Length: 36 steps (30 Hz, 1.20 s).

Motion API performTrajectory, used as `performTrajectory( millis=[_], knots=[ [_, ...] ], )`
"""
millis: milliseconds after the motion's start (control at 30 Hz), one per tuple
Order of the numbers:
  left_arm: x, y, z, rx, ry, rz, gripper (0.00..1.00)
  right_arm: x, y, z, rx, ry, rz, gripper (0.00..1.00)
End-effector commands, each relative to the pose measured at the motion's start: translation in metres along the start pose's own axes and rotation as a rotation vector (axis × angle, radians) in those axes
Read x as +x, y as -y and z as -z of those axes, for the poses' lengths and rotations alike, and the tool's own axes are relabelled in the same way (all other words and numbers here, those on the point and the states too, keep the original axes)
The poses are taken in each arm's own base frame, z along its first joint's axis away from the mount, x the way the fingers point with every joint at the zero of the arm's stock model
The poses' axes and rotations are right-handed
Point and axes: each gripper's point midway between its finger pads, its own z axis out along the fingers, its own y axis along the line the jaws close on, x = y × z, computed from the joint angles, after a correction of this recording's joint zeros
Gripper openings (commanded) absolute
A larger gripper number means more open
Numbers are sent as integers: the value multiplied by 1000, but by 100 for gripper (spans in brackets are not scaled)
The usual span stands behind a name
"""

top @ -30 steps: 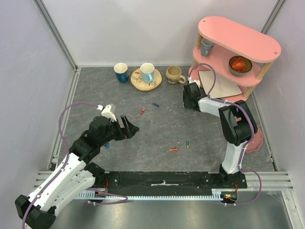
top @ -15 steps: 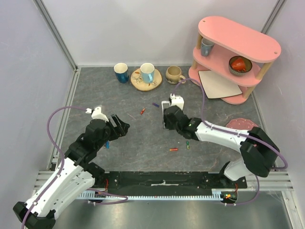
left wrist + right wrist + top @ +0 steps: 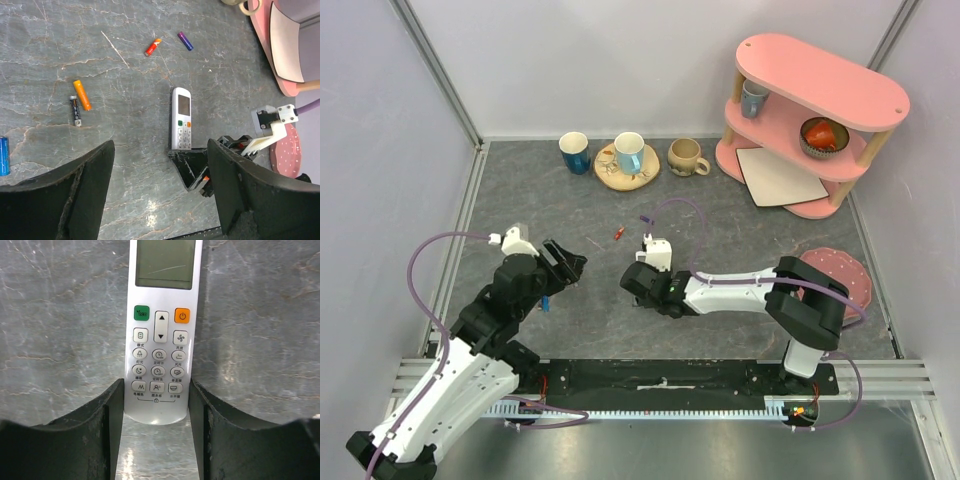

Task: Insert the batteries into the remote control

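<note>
The remote control's screen end is below my left gripper and to its right in the top view. My left gripper needs to move across and down onto it next.
The white remote control (image 3: 162, 325) lies face up, buttons showing, with my right gripper (image 3: 156, 390) shut on its lower end, one finger against each long side. From the left wrist it shows as a small handset (image 3: 181, 118) above the right gripper (image 3: 192, 160). The right wrist (image 3: 638, 280) hides it from above. My left gripper (image 3: 159, 150) is open and empty, at the left of the table (image 3: 565, 262). Batteries lie loose: red-orange (image 3: 153, 47), purple (image 3: 185, 41), orange (image 3: 82, 95), a dark one (image 3: 75, 111) and blue (image 3: 3, 156).
At the back stand a blue cup (image 3: 574, 152), a cup on a wooden slab (image 3: 629, 152) and a beige mug (image 3: 685, 157). A pink shelf (image 3: 820, 90) at back right holds a white card (image 3: 780, 178). A pink mat (image 3: 840, 272) lies on the right.
The right arm has swept from beside the pink shelf leftwards to the middle of the table, its jaws staying as wide. The left arm drew back slightly and its jaws narrowed a little.
</note>
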Motion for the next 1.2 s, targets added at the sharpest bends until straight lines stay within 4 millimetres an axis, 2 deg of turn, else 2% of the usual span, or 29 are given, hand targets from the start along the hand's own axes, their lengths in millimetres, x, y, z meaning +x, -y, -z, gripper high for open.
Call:
performTrajectory(
  millis=[0,67,100,200,267,367,400,467,500,567,600,633,667,700,733,767,800,867,900,967,1167],
  knots=[
    [-3,-3,0,-14,30,41,83,-12,-24,-1,-16,32,-101,64],
    [0,-5,-2,-17,15,26,85,-9,-26,-1,-13,22,-91,73],
    [1,-5,-2,-17,11,18,87,-9,-27,0,-15,19,-86,82],
    [5,-7,-5,-34,-9,-6,94,-11,-23,5,-10,22,-77,94],
    [6,-7,-7,-37,-22,-16,99,-13,-19,11,-7,26,-66,98],
    [12,-5,-11,-37,-63,-63,99,-25,-10,31,-11,45,-43,98],
    [12,-2,-14,-34,-77,-85,99,-33,-5,46,-32,64,-49,98],
    [17,3,-19,-8,-109,-117,99,-43,8,62,-30,99,-6,98],
    [21,6,-21,6,-124,-125,98,-55,16,79,-42,136,-9,98],
    [29,15,-32,37,-163,-133,92,-67,42,95,15,192,57,98],
    [35,16,-36,40,-182,-136,91,-79,51,110,15,235,49,97],
    [39,20,-46,41,-198,-139,90,-80,64,117,49,239,86,98],
    [49,25,-49,51,-231,-159,90,-85,70,123,54,260,86,97],
    [51,33,-53,63,-239,-171,89,-90,81,132,66,296,80,98],
    [63,34,-63,44,-276,-197,89,-90,89,135,77,305,80,98],
    [73,43,-65,55,-290,-236,90,-94,94,142,67,329,62,98],
    [72,56,-67,69,-284,-263,92,-90,102,141,81,331,63,98],
    [91,56,-79,6,-308,-347,99,-91,108,144,73,349,34,98],
    [87,66,-85,0,-296,-359,99,-86,111,141,72,341,38,98],
    [93,69,-98,-44,-312,-387,99,-83,113,140,57,347,30,98],
    [108,81,-124,-15,-348,-451,99,-80,113,136,40,353,29,98]
  ],
)
